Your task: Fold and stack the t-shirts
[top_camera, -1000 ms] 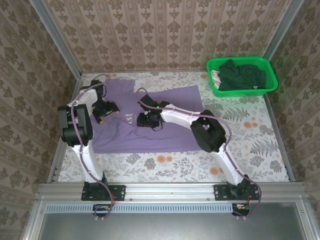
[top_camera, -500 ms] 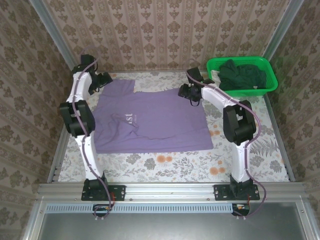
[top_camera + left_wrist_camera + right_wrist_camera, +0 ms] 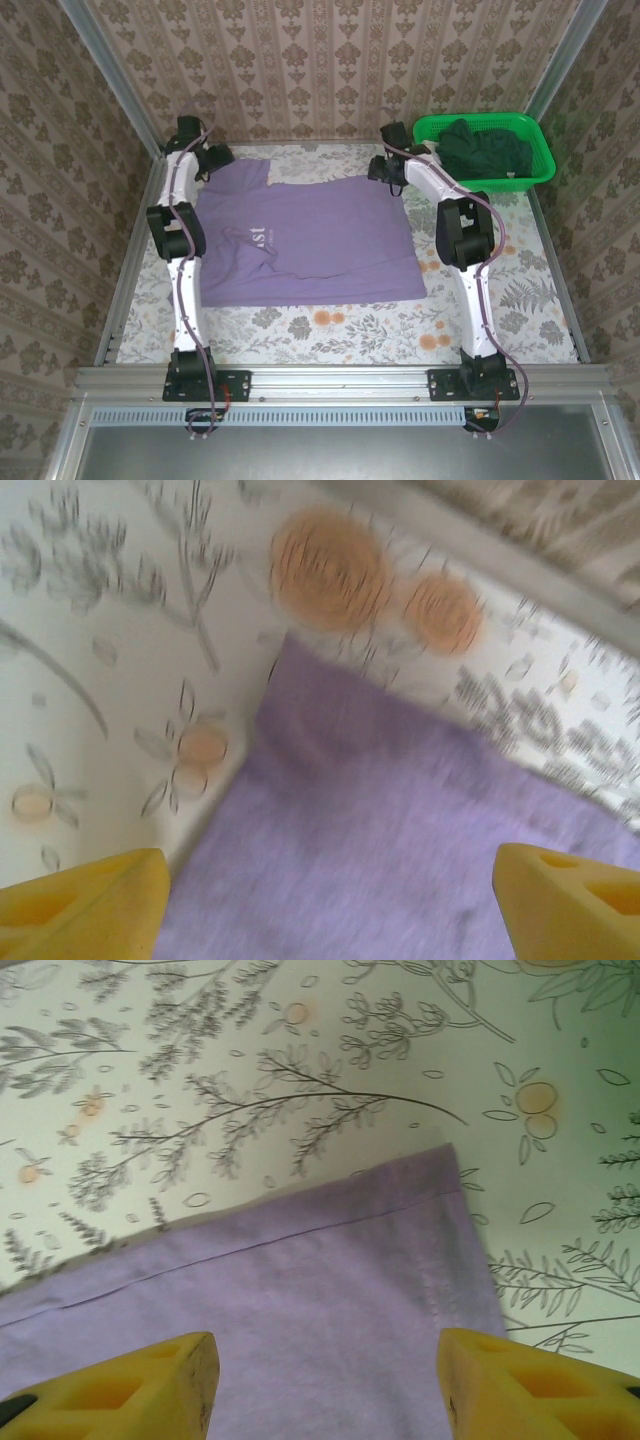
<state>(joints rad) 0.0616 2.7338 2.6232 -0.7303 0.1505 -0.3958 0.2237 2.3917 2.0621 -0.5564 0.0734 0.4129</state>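
Observation:
Next, the right gripper moves outward and down onto the hem corner nearest the basket [image 3: 438,1172], since the corner of the purple t-shirt's hem lies flat beyond my open fingers.
A lavender-purple t-shirt [image 3: 310,240] with white chest lettering lies spread flat on the floral table. My left gripper [image 3: 213,158] hovers over its far left corner and is open. In the left wrist view, purple cloth [image 3: 380,830] lies between and below the yellow fingertips [image 3: 90,900]. My right gripper [image 3: 386,170] is over the shirt's far right corner, also open. The hemmed corner [image 3: 330,1280] shows between its yellow fingertips [image 3: 540,1385], with nothing gripped. Dark green t-shirts [image 3: 480,148] lie bundled in the basket.
A bright green plastic basket [image 3: 487,185] stands at the far right corner of the table. Papered walls and metal rails close in the table at the back and both sides. Bare floral tabletop [image 3: 500,290] lies right of the shirt and along its near edge.
Both arms have swung from the shirt's middle out to its far corners. The shirt still lies flat, much as before. The right jaws have opened further.

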